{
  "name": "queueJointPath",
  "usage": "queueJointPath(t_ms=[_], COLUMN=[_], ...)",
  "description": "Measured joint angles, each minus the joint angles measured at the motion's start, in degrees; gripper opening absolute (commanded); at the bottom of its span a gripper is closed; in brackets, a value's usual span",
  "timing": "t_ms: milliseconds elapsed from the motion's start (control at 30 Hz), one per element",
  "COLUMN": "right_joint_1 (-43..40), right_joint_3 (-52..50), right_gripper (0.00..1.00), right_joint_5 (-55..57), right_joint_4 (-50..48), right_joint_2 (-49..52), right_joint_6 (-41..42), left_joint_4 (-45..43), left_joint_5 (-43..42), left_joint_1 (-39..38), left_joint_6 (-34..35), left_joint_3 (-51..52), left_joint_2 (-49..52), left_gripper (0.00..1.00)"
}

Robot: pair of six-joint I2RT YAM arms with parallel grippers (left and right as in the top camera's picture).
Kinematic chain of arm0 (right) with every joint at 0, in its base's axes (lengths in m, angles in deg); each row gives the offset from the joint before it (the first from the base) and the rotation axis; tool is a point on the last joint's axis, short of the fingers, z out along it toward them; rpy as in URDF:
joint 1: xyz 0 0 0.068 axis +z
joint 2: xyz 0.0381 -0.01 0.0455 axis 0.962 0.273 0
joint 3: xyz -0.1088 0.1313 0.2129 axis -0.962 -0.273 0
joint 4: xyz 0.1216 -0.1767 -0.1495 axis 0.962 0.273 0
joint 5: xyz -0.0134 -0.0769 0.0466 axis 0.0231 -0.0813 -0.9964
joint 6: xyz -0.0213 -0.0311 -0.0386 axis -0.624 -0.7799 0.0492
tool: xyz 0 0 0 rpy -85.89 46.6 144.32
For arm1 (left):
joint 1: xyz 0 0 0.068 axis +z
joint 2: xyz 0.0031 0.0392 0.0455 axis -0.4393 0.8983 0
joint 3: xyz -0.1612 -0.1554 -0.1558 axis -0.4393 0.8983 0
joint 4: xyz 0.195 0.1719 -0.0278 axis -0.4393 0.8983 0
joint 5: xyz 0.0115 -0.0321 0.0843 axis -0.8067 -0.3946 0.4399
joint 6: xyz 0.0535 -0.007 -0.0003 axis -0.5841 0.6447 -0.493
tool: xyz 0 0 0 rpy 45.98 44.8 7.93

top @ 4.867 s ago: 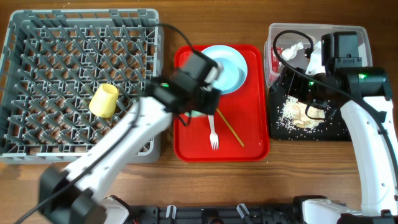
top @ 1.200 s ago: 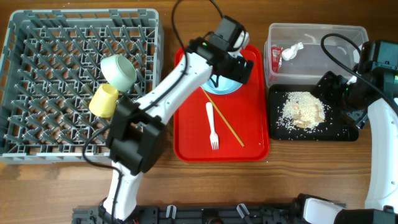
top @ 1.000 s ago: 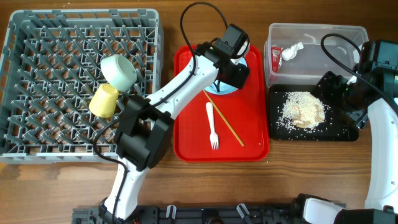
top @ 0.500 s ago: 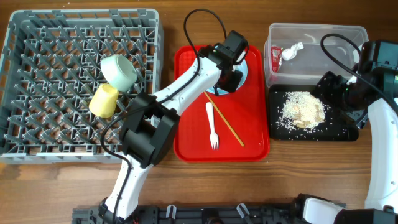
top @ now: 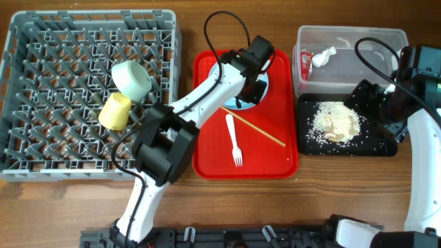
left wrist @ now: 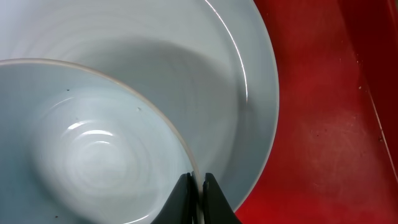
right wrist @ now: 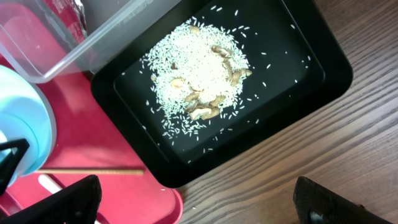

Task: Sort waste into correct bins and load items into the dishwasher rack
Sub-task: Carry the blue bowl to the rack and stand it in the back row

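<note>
The slots beyond the pale green bowl are empty, so the robot's left hand should next lift the light-blue bowl, tip it sideways and lower it into the grey rack (top: pixel 41 89) there.
My left gripper (left wrist: pixel 198 186) is shut on the rim of the light-blue bowl (left wrist: pixel 93 143), which sits on the light-blue plate (left wrist: pixel 249 81) on the red tray (top: pixel 275 162). In the overhead view the left gripper (top: pixel 252 77) hides most of both. The white fork (top: pixel 234 141) and a wooden chopstick (top: pixel 252 127) lie on the red tray. The pale green bowl (top: pixel 132 78) and yellow-green cup (top: pixel 115 111) are in the grey rack (top: pixel 41 89). My right gripper (right wrist: pixel 199 205) is open and empty over the right end of the black tray (right wrist: pixel 292 81), which holds rice scraps (right wrist: pixel 199 74).
The clear tub (top: pixel 358 52) behind the black tray (top: pixel 310 145) holds the red wrapper (top: pixel 305 65) and the white napkin (top: pixel 322 56). Black cables loop above the red tray and over the tub. Bare wooden table runs along the front.
My left gripper has settled onto the bowl's rim and shut. The chopstick has swung to a flatter angle and the fork has shifted slightly. The right arm has moved sideways.
</note>
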Motion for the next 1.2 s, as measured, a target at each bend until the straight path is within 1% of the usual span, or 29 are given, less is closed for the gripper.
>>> queueJointPath(t_ms=[233,400,533,667,767,833,867,1000,1033,1067,1200], right_joint_1=[0.00,0.00,0.00,0.00,0.00,0.00,0.00,0.00,0.00,0.00,0.00], right_joint_3=[0.00,0.00,0.00,0.00,0.00,0.00,0.00,0.00,0.00,0.00,0.00], right_gripper=[0.99,1.00,1.00,1.00,1.00,1.00,1.00,1.00,1.00,1.00,1.00], right_joint_5=[-0.02,-0.02,-0.02,-0.02,0.00,-0.02,-0.02,0.00,-0.02,-0.02,0.00], right_joint_4=[0.46,0.57,0.55,0.55,0.57,0.57,0.55,0.59,0.59,0.57,0.59], right_joint_2=[0.00,0.00,0.00,0.00,0.00,0.00,0.00,0.00,0.00,0.00,0.00], right_joint_6=[-0.24,-0.63,-0.85,-0.87,-0.90,-0.90,-0.90,-0.90,-0.90,-0.90,-0.92], left_joint_4=[0.24,0.63,0.57,0.00,-0.11,-0.11,-0.11,-0.13,-0.20,-0.50,-1.60], left_joint_5=[0.31,0.46,-0.11,-1.84,-6.69,-10.58,-13.99,-26.86,-28.61,-33.51,-45.38], left_joint_1=[-0.07,0.44,2.03,7.52,14.16,18.14,21.07,30.82,32.11,35.80,42.58], left_joint_6=[0.00,0.02,0.02,0.02,0.02,0.02,0.04,0.02,0.04,0.02,0.02], left_joint_3=[0.00,0.02,0.02,0.00,-0.02,-0.04,-0.09,-0.11,-0.11,-0.11,-0.11], left_joint_2=[-0.37,-3.54,-9.70,-18.78,-23.61,-24.87,-25.16,-24.30,-24.13,-23.30,-20.06], left_gripper=[0.04,0.04,0.04,0.04,0.04,0.04,0.04,0.04,0.04,0.04,0.04])
